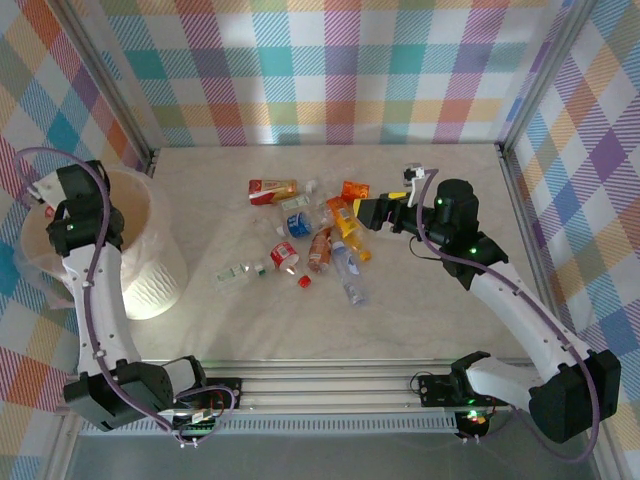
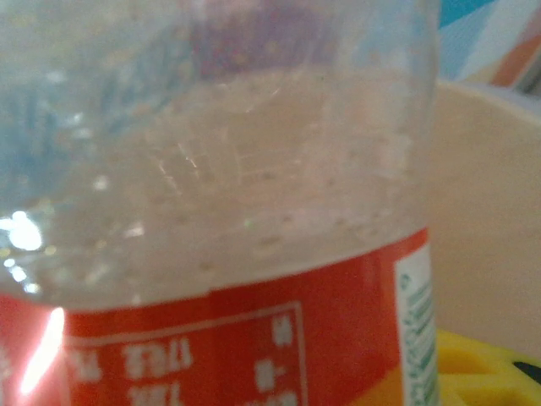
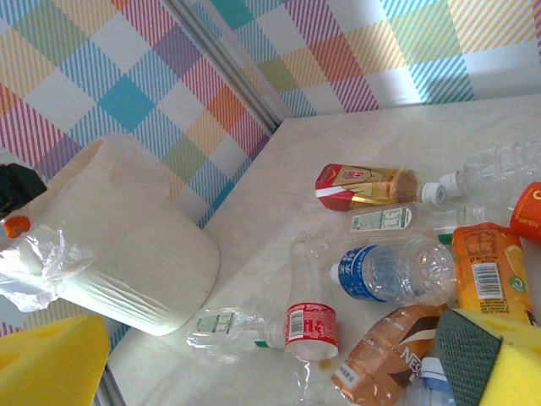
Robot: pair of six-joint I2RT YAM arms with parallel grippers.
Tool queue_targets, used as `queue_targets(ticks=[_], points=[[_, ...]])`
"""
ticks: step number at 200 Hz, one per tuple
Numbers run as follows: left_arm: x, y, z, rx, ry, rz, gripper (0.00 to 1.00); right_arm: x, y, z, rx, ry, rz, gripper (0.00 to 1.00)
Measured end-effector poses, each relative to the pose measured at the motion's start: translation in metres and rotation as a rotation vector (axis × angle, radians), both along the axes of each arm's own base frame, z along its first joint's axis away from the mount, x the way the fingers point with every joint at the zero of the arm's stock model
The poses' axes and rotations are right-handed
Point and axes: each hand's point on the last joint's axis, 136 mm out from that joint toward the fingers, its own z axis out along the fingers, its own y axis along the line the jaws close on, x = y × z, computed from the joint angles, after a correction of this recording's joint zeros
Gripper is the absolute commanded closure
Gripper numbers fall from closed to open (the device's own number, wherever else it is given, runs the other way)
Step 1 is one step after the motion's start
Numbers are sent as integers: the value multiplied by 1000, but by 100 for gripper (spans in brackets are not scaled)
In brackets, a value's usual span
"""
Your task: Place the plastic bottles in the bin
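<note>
My left gripper holds the clear plastic bottle and should move lower and slightly back toward its own base, over the bin's opening (image 1: 136, 214) (image 2: 483, 203), and let go of it, because the bin's cream inside is below.
My left gripper (image 1: 45, 195) hangs over the bin (image 1: 150, 275) at the far left, shut on a clear plastic bottle with a red label (image 2: 254, 338). That bottle is so close in the left wrist view that it hides the jaws, apart from one yellow pad (image 2: 486, 368). The bin's cream inside (image 2: 482, 211) shows behind it. Several more plastic bottles lie in a loose pile mid-table: a blue-labelled one (image 1: 296, 224), a red-labelled one (image 3: 311, 326) and an orange one (image 1: 347, 225). My right gripper (image 1: 375, 212) hovers open above the pile's right side, with nothing between its yellow pads (image 3: 51, 364).
The red-labelled bottle's red cap (image 1: 305, 281) lies near the pile's front. A clear bottle (image 1: 240, 273) lies between the pile and the bin. Plaid walls close in the table on three sides, and a metal rail (image 1: 330, 385) runs along the near edge.
</note>
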Motion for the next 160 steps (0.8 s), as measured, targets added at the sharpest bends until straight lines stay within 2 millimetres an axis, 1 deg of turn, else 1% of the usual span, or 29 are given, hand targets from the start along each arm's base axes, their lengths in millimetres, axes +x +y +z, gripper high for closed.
queue_targets(ticks=[22,34,85,114,148,160], points=[[-15,16,-13,-49,2,68,66,1,-1,-1,-3,2,-8,0],[-19,20,-18,-69,5,86,65,1,-1,-1,-3,3,-8,0],[-18,24,-43,-134,49,137,56,6,2,-11,-13,30,-3,0],[-19,26,-50,-151,56,170,53,6,2,-12,-14,31,-4,0],[-21,29,-61,-168,89,202,43,6,1,-12,-15,31,-7,0],[-22,29,-64,-173,100,213,37,6,1,-12,-17,33,-7,0]])
